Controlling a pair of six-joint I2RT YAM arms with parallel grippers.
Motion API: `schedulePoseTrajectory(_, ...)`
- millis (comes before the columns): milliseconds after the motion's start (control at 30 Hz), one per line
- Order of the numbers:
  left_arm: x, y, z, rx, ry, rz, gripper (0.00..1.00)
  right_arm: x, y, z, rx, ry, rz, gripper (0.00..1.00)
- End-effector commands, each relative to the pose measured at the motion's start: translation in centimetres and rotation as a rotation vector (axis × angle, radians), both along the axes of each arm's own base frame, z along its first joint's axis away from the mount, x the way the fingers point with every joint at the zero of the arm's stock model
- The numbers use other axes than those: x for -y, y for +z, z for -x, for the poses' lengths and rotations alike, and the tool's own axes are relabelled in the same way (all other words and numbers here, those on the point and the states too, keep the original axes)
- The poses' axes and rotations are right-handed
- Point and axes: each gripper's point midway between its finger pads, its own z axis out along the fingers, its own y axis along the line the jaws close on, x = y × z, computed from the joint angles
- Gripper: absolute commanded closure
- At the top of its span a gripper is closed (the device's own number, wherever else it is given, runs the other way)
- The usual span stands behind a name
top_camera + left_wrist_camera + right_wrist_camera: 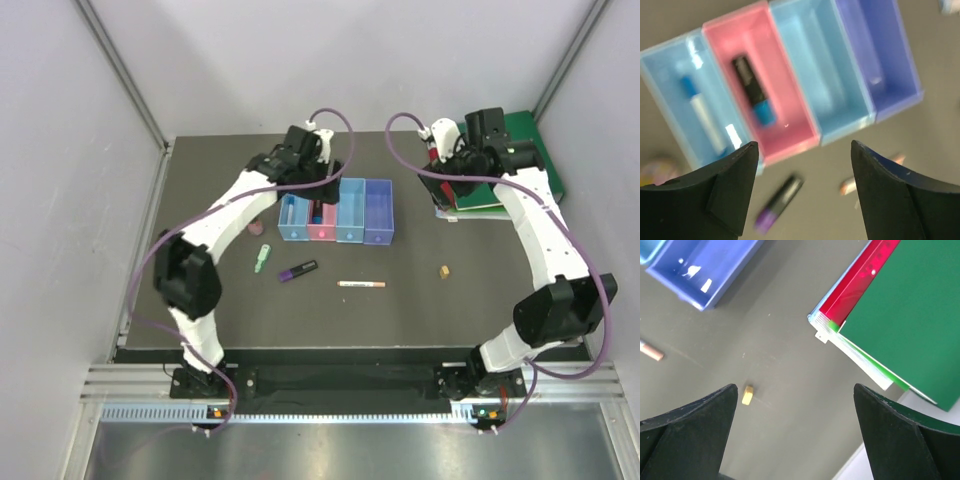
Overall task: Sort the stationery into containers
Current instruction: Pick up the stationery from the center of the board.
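Note:
My left gripper is going to move back and down next, then turn to straddle the purple-black highlighter point(298, 270) near its purple end, because the highlighter lies at a slant on the mat.
The containers point(338, 212) are a joined row of four bins. My left gripper point(323, 190) point(805, 150) hovers open and empty over the pink bin point(790, 127), where a dark marker point(754, 90) lies. A blue-white pen point(702, 112) rests in the left blue bin point(670, 95). On the mat in front lie a pink-capped bottle point(257, 227), a pale green marker point(261, 257), a purple-black highlighter point(298, 270) point(779, 204), a white-orange pen point(362, 284) and a tan nub point(444, 270) point(747, 395). My right gripper point(445, 180) point(795, 390) is open and empty, high above the mat.
A green binder point(520, 150) point(910, 315) lies on a red folder point(860, 282) at the back right, beside the right gripper. The violet bin point(705, 270) is at the row's right end. Grey walls close in the mat on three sides.

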Motion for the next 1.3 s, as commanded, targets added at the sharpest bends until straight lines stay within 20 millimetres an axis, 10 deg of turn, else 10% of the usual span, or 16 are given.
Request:
schedulePoseTrajectory(0, -4.5, 3.8, 3.4, 0.242, -0.213, -0.177, 0.18, -1.0, 4.0, 2.9, 0.086, 0.14, 0.001, 0.0)
schedulePoseTrajectory(167, -8.0, 0.2, 7.8, 0.24, -0.347, -0.311, 0.16, -1.8, 4.5, 4.4, 0.096, 0.182, 0.016, 0.01)
schedulePoseTrajectory(500, -8.7, -5.2, 13.1, 0.132, -0.493, -0.296, 0.16, -2.2, 6.1, 5.7, 0.137, 0.184, 0.02, 0.0)
schedulePoseTrajectory(1067, -9.3, -13.8, 13.8, 0.033, -0.52, -0.407, 0.24, -3.1, 6.3, 5.6, 0.134, 0.174, -0.002, 0.0)
schedulePoseTrajectory(1267, -9.5, -15.3, 13.3, 0.02, -0.54, -0.445, 0.38, -3.7, 2.4, 7.4, 0.04, 0.259, 0.024, 0.0)
